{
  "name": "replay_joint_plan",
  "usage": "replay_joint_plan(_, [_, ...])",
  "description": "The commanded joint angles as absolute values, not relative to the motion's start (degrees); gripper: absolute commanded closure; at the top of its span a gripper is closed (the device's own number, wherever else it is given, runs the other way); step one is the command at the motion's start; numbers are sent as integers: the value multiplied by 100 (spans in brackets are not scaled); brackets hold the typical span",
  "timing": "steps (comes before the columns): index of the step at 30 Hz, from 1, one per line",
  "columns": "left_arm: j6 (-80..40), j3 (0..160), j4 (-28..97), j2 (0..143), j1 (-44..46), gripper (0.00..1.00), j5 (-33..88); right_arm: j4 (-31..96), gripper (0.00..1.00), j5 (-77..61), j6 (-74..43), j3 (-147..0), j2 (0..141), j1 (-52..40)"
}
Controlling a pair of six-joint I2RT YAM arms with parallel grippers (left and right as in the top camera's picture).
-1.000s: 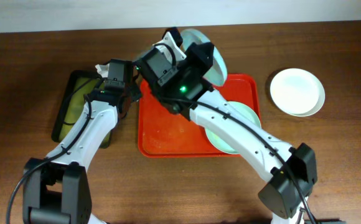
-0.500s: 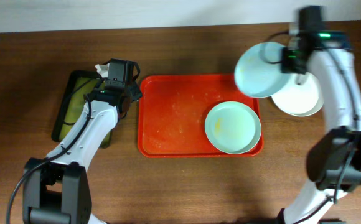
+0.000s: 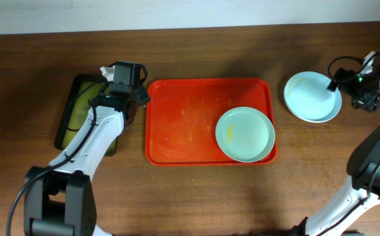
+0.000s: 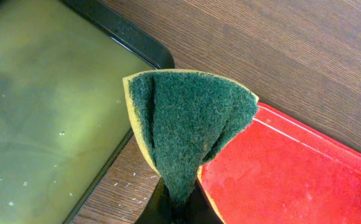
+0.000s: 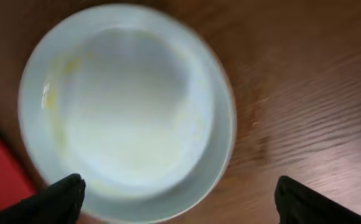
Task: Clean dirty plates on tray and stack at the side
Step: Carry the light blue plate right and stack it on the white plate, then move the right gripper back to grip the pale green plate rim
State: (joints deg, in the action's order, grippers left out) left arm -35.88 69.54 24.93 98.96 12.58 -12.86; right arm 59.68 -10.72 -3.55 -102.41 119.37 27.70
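Next, my right gripper will go left in the overhead view, where the smeared mint green plate lies, and go down onto its nearest rim [image 3: 271,124].
On the red tray [image 3: 177,124], at its right end, lies a mint green plate [image 3: 245,134] with a yellowish smear. A pale blue plate [image 3: 312,96] rests on the wood to the right of the tray, on top of another plate. My right gripper [image 3: 355,82] hovers at its right edge, open; in the right wrist view the plate [image 5: 124,106] is blurred and my gripper [image 5: 180,202] has nothing between its fingertips [image 5: 62,196]. My left gripper [image 3: 119,77] is at the tray's left rim, shut on a folded green and yellow sponge [image 4: 187,124].
A dark tray [image 3: 78,115] holding yellowish liquid [image 4: 43,106] stands left of the red tray [image 4: 280,174]. Bare wooden table runs along the front and the back, and a pale wall edge borders the far side.
My right arm has carried the pale blue plate from above the tray to the right, laid it on the white plate there and opened. The left arm has not moved.
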Motion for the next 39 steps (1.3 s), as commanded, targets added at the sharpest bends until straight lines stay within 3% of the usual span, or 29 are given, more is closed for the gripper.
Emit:
replay_joint_plan(1, [-3647, 6958, 2388, 9970, 1258, 100, -1313, 6217, 5, -3124, 779, -9985, 11933, 2237])
replay_joint_plan(2, [-3647, 6958, 2381, 9970, 1260, 100, -1280, 6219, 12, -2945, 908, -9874, 11933, 1957])
replay_joint_plan(6, [-3645, 6956, 2432, 9974, 1258, 100, -1284, 6165, 14, -919, 1070, -9129, 11933, 445])
replay_joint_plan(8, [-3645, 6956, 2425, 9974, 1258, 100, -1286, 6257, 20, -191, 1070, -9129, 11931, -51])
replay_joint_plan(11, [-3645, 6956, 2423, 9974, 1258, 100, -1284, 6702, 25, 69, 1074, -9126, 11933, -475])
replay_joint_plan(15, [-3645, 6956, 2425, 9974, 1258, 100, -1284, 6665, 42, 45, 1068, -8825, 11933, -572])
replay_joint_plan(19, [-3645, 6956, 2425, 9974, 1258, 100, -1284, 6598, 44, 14, 1046, -8792, 11937, -572])
replay_joint_plan(25, [-3645, 6956, 2403, 9974, 1258, 100, -1284, 6169, 51, -1704, 1046, -8493, 11937, -886])
replay_joint_plan(26, [-3645, 6956, 2405, 9974, 1258, 100, -1284, 6143, 52, -1282, 913, -8517, 11937, -996])
replay_joint_plan(28, [-3645, 6956, 2408, 9974, 1258, 100, -1284, 6108, 51, -578, 523, -8519, 11937, -982])
replay_joint_plan(30, [-3645, 6956, 2401, 9977, 1258, 100, -1282, 6108, 42, -1243, 727, -8519, 11937, -843])
replay_joint_plan(34, [-3647, 6956, 2388, 10009, 1258, 100, -1284, 6243, 42, -2904, 1374, -8519, 11935, -213])
replay_joint_plan(39, [-3647, 6956, 2333, 10114, 1258, 100, -1280, 6289, 44, -2464, 1365, -8462, 11937, -10])
